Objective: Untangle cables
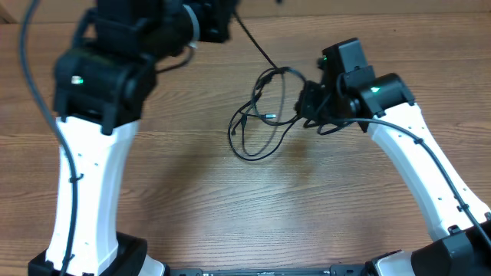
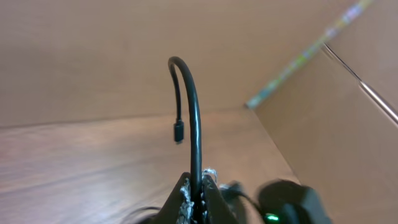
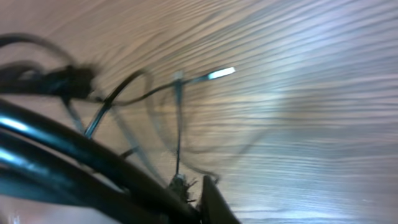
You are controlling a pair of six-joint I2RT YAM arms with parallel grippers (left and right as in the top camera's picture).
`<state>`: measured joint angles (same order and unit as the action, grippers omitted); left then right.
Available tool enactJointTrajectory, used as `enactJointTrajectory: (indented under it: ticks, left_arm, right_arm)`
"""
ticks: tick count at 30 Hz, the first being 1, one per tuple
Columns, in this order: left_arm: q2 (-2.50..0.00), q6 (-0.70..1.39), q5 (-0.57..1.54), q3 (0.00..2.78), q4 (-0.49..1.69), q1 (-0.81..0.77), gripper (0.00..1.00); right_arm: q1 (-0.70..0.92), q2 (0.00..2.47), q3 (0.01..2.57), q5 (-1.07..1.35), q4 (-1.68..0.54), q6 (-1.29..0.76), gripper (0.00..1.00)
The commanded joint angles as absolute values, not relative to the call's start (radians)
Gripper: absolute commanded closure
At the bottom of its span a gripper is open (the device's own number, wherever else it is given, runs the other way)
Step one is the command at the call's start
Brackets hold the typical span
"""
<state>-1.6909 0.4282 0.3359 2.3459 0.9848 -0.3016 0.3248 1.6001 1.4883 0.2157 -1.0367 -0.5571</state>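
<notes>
The robot's left gripper should next pull the taut cable to the left in the overhead view, away from the tangle, and let go of it there, since the tabletop is bare on that side.
The cables [image 1: 259, 115] are thin black cords hanging in a loose tangle of loops above the wooden table [image 1: 253, 207]. One strand [image 1: 257, 42] runs taut from the tangle up to my left gripper [image 1: 224, 21] at the far edge. In the left wrist view the left gripper [image 2: 196, 194] is shut on that cord, which arches up and ends in a small plug [image 2: 178, 132]. My right gripper [image 1: 311, 103] is at the tangle's right side. In the right wrist view its fingers [image 3: 191, 190] pinch a thin strand [image 3: 178, 124], near a pale tip [image 3: 221, 73].
The left arm's white link [image 1: 88, 184] and the right arm's white link [image 1: 414, 169] stand on either side of the table. Black strands of the held cable [image 3: 56, 149] cross the right wrist view. A cardboard-coloured wall [image 2: 336, 112] rises behind the table.
</notes>
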Motion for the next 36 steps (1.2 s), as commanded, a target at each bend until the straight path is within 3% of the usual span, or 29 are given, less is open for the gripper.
enactJointTrajectory:
  ticks: [1,12,21,29,36]
  left_arm:
    - [-1.591,0.443,0.340,2.368,0.965,-0.205,0.96]
    - [-1.502,0.443,0.342,2.368,0.994,0.080,0.96]
    - [-1.512,0.437,0.463,2.368,1.024,0.327,0.96]
    - [-1.523,0.385,0.393,2.366,1.055,0.403,0.96]
    - [-1.564,0.373,0.314,2.366,1.051,0.480,0.96]
  right_arm:
    - [0.270,1.599,1.493,0.088,-1.062,-0.606,0.96]
    - [0.200,1.632,1.492,0.046,-1.176,-0.522,0.96]
    - [0.142,1.641,1.492,0.046,-1.214,-0.453,0.96]
    - [0.077,1.641,1.493,0.057,-1.230,-0.327,0.95]
    - [-0.165,1.641,1.493,0.134,-1.285,-0.294,0.96]
